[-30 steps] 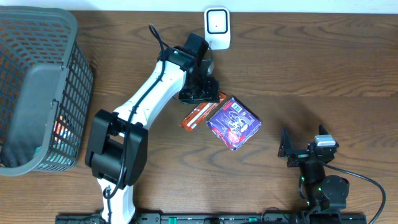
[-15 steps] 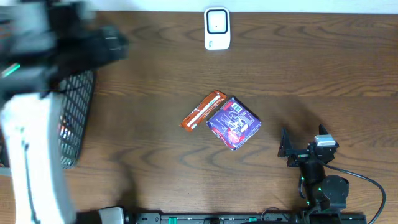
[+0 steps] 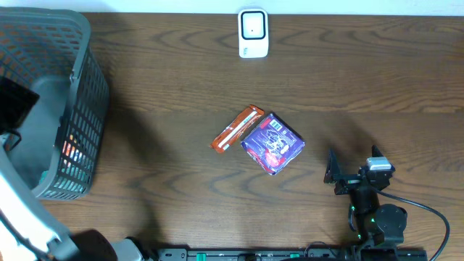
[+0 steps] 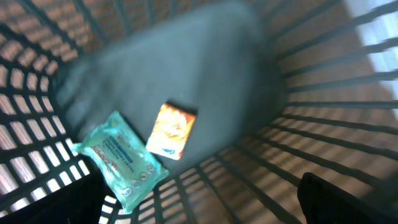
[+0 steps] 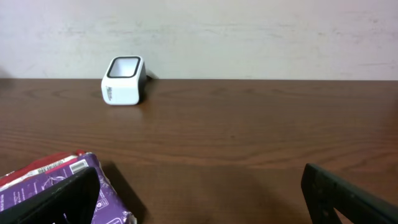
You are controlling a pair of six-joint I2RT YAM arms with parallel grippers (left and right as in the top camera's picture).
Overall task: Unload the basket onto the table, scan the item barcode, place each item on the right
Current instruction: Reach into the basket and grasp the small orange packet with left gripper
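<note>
The small orange packet point(image 4: 171, 131) lies on the basket's bottom below my open fingers, so I should bring my left gripper down into the grey basket point(image 4: 311, 93) and close on it.
A white barcode scanner point(image 3: 253, 32) stands at the table's far edge; the right wrist view shows the scanner point(image 5: 124, 81) too. An orange-red packet point(image 3: 237, 128) and a purple packet point(image 3: 272, 143) lie side by side mid-table, both free. My left gripper point(image 4: 211, 205) hangs open and empty inside the grey basket point(image 4: 311, 93), above a teal wipes pack point(image 4: 121, 162) and a small orange packet point(image 4: 171, 130). My right gripper point(image 5: 202, 199) rests open near the front edge, with the purple packet point(image 5: 43, 186) by its left finger.
The grey mesh basket point(image 3: 87, 87) fills the table's left end. My white left arm point(image 3: 22, 217) reaches up along the left edge, blurred. The right arm's base point(image 3: 377, 217) sits at the front right.
My left arm has swung away from the orange-red packet near the scanner to over the basket at the left, and its jaws have spread wider. The packets and the right arm have not moved.
</note>
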